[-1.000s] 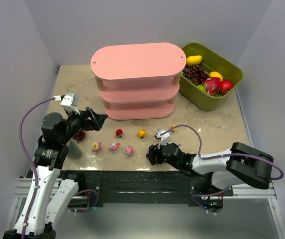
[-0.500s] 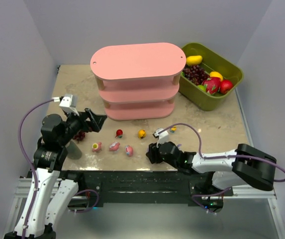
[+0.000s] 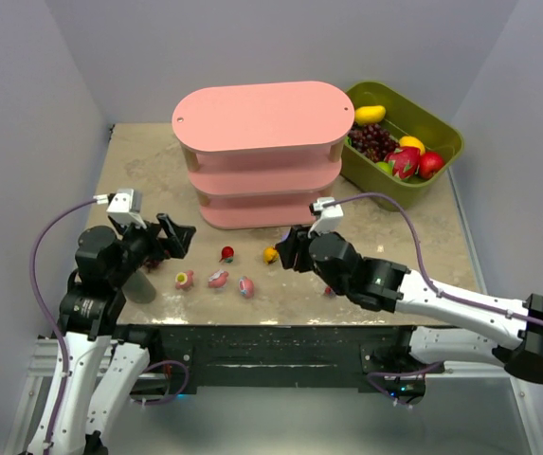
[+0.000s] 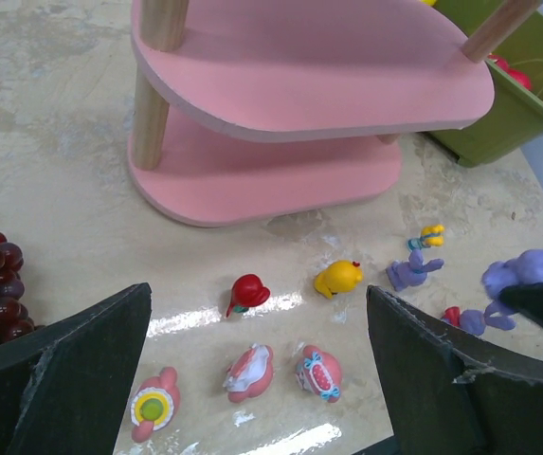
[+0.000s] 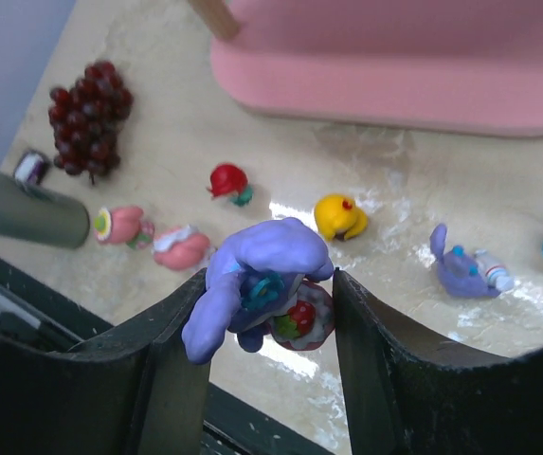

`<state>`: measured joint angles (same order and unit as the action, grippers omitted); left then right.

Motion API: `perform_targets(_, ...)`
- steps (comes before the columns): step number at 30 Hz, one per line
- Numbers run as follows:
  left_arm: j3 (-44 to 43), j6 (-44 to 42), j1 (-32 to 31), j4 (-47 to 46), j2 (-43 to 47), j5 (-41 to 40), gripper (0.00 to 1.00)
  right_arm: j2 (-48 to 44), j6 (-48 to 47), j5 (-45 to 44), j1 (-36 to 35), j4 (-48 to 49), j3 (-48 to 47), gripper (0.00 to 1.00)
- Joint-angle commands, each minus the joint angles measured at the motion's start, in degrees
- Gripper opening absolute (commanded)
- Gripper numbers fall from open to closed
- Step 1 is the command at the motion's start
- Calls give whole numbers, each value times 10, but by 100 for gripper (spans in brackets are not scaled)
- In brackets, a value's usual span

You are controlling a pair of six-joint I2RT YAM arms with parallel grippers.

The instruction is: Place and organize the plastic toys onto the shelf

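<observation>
My right gripper lifts outward next. Then the purple-blue bunny comes down for release on the bin end of the shelf's top board, since that spot outward of and above it stands bare.
My right gripper (image 3: 290,248) (image 5: 269,284) is shut on a purple-blue bunny (image 5: 262,270), held above the table in front of the pink shelf (image 3: 257,118). Another bunny (image 5: 461,270) lies on the table to its right. A red toy (image 3: 226,253) and a yellow toy (image 3: 270,254) lie before the shelf. Three pink-and-white toys (image 4: 153,406) (image 4: 250,372) (image 4: 317,372) lie in a row nearer the front, under my left gripper (image 4: 257,351) (image 3: 171,237), which hangs wide open and holds nothing. The shelf's boards are bare where I see them.
An olive-green bin (image 3: 442,133) with fake fruit stands right of the shelf. A dark grape bunch (image 3: 151,256) lies on the table by my left gripper. A small yellow-and-blue toy (image 4: 429,236) and a purple-and-red one (image 5: 304,318) lie near the right arm.
My right gripper has closed on the bunny, risen from the table's front edge and moved back toward the shelf. The left gripper shifted slightly and stayed open.
</observation>
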<state>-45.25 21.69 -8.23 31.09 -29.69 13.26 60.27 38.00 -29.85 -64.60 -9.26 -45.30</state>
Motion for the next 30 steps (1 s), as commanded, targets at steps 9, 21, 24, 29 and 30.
perform_targets(9, 17, 41, 4, -31, 3, -64, 100, 91, 11, -202, 33, -251, -264, 4)
perform_targets(21, 74, 54, 4, -81, 23, -57, 100, 73, -39, -146, 127, -198, -279, 2)
perform_targets(24, 79, 54, 4, -83, 17, -56, 100, 65, -59, -159, 128, -202, -308, 2)
perform_targets(29, 78, 53, 5, -78, 5, -55, 100, 92, -87, -191, 130, -229, -397, 4)
perform_targets(30, 78, 54, 5, -76, 4, -55, 100, 96, -99, -190, 132, -229, -410, 4)
